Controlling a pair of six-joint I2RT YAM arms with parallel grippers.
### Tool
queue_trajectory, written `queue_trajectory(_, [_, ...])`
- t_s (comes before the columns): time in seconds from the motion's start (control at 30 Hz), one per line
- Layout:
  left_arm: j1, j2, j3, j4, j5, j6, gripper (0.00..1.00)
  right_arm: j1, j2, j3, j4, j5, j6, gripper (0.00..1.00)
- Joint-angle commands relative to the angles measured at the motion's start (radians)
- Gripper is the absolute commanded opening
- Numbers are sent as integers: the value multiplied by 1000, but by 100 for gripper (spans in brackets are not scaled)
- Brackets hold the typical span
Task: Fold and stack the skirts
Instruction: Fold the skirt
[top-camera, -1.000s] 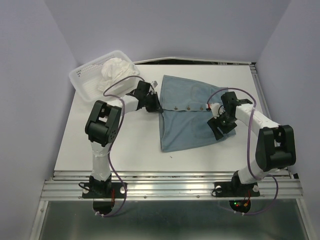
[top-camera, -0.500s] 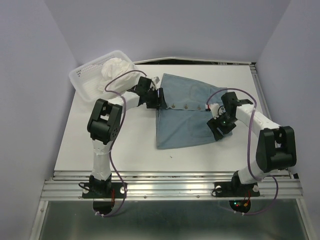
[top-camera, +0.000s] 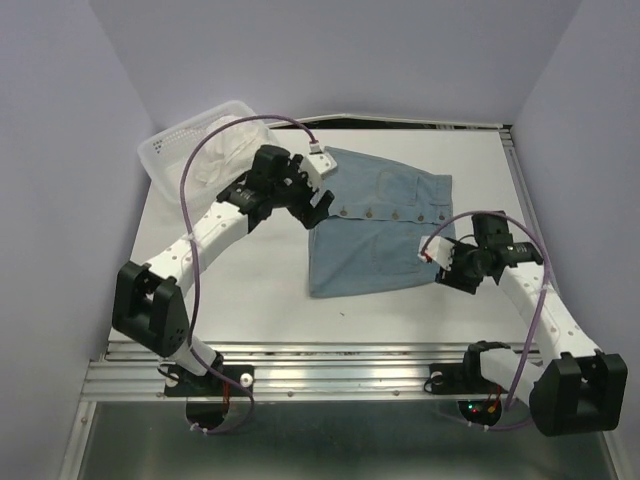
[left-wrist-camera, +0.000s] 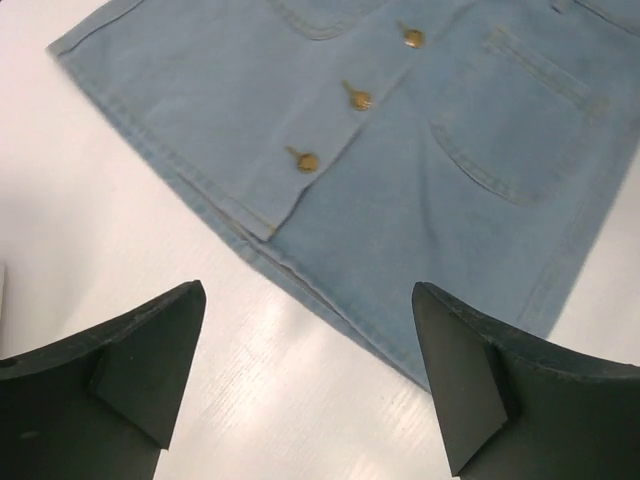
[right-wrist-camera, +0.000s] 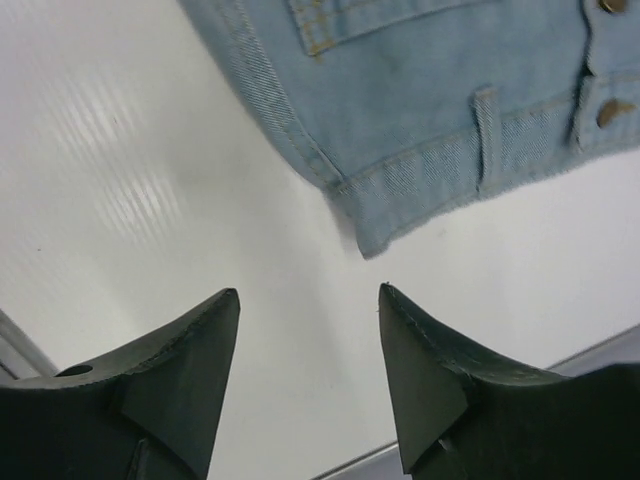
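Note:
I should next move my left gripper back and down onto the blue-grey skirt's near hem corner (top-camera: 314, 293), which is below the gripper and nearer my base, because the skirt is unfolded.
The blue-grey skirt (top-camera: 378, 232) lies flat at mid-table, with a button row across it and pockets showing (left-wrist-camera: 440, 140). Its waistband corner shows in the right wrist view (right-wrist-camera: 430, 90). My left gripper (top-camera: 318, 203) hovers over the skirt's left edge, open, with bare table between its fingers (left-wrist-camera: 308, 290). My right gripper (top-camera: 448, 270) hangs just off the skirt's right edge, open and empty (right-wrist-camera: 308, 292). The white skirt (top-camera: 230, 140) sits bunched in the basket at the back left.
The white mesh basket (top-camera: 160, 158) stands at the table's back-left corner. Purple walls close in the left, back and right sides. A metal rail (top-camera: 340, 365) runs along the near edge, where both arm bases stand.
My left gripper opened, let go of the skirt's left edge and rose. My right arm drew back to the near right, off the cloth. The skirt's lower part now lies straighter.

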Motion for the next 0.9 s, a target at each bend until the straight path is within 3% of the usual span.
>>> queue_trajectory(0.0, [-95, -35, -156, -107, 55, 303, 90, -2, 4, -114, 173, -34, -262, 63])
queue_trajectory(0.2, [-245, -72, -329, -52, -63, 429, 82, -11, 122, -113, 253, -39, -301, 63])
queue_trajectory(0.3, [-257, -67, -356, -24, -77, 446, 81, -11, 140, -142, 299, -22, -335, 57])
queue_trajectory(0.5, [-311, -47, -402, -16, -111, 495, 81, -11, 168, -199, 345, 9, -360, 37])
queue_trajectory(0.6, [-348, -53, -425, 4, -123, 501, 81, -11, 153, -216, 361, 7, -352, 16])
queue_trajectory(0.63, [-362, -53, -434, 7, -125, 504, 81, -11, 139, -222, 362, 7, -348, 2])
queue_trajectory(0.87, [-395, -44, -465, 24, -138, 531, 77, -11, 68, -248, 339, 0, -347, 1])
